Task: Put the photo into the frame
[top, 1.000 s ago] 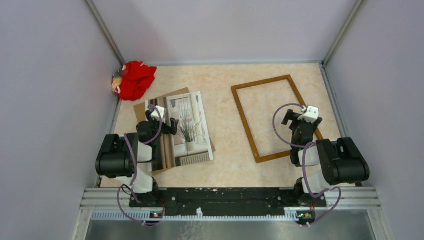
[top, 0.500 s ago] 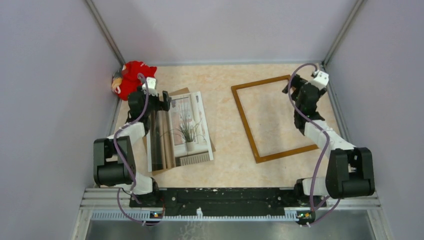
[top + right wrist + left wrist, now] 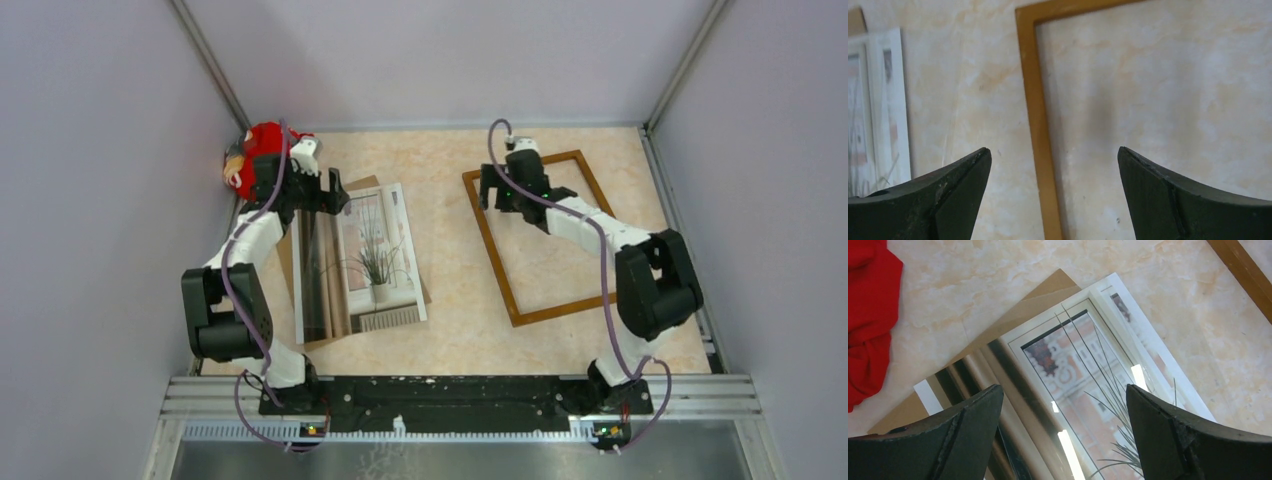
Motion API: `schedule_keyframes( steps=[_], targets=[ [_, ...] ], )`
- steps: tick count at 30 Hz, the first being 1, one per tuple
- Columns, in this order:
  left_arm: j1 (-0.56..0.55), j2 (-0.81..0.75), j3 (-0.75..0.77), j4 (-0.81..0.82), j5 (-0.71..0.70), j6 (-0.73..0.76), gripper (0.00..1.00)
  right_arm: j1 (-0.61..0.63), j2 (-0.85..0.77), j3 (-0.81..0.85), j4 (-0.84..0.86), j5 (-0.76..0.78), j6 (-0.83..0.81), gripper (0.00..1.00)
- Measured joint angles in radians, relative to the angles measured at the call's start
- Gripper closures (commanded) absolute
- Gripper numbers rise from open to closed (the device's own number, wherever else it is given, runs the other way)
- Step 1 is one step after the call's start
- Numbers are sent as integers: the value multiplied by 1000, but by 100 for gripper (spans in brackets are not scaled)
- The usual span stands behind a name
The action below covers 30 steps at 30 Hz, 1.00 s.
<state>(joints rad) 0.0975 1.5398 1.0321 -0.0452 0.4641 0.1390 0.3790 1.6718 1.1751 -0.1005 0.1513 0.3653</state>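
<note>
The frame's bar (image 3: pixel 1040 135) facing the photo lies below, between the right gripper's spread fingers, so the right gripper needs to go down next and ease back to close on it.
The photo (image 3: pixel 372 258) lies face up on the table's left half, on a brown backing board (image 3: pixel 357 186). In the left wrist view the photo (image 3: pixel 1088 360) fills the middle. My left gripper (image 3: pixel 322 198) is open and empty above the photo's far left corner, its jaws (image 3: pixel 1063 392) wide apart. The frame (image 3: pixel 492 250) lies flat on the right half. My right gripper (image 3: pixel 498 193) is open and empty above the frame's far left corner. In the right wrist view its jaws (image 3: pixel 1054 150) straddle the frame's left rail (image 3: pixel 1040 135) from above.
A red cloth toy (image 3: pixel 262 160) lies in the far left corner, close to my left gripper, and shows in the left wrist view (image 3: pixel 868 315). Grey walls enclose the table on three sides. The backing board's corner (image 3: pixel 1048 290) sticks out past the photo.
My left arm has stretched out to the photo's far left corner. My right arm rose to the frame's far right corner, then swung left to its far left corner. Photo and frame have not moved.
</note>
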Motion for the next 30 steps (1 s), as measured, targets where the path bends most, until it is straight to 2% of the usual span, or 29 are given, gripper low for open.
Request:
schedule_keyframes(
  steps=[3,9,13,17,25,27,30],
  targets=[
    [0,14,32,-58,28,3,1,95,40,3,-63,18,-35,13],
    [0,25,54,-143,65,6,1,164,144,13,-117,93,-78,30],
    [0,25,64,-167,86,7,1,196,186,12,-147,130,-84,47],
    [0,25,74,-182,104,6,1,214,188,8,-147,158,-86,59],
    [-4,25,115,-215,134,5,1,228,188,-43,-124,189,-56,61],
    [-7,25,118,-218,139,5,1,230,188,-49,-116,192,-48,71],
    [-17,25,118,-220,146,5,1,237,188,-59,-95,192,-34,95]
  ],
)
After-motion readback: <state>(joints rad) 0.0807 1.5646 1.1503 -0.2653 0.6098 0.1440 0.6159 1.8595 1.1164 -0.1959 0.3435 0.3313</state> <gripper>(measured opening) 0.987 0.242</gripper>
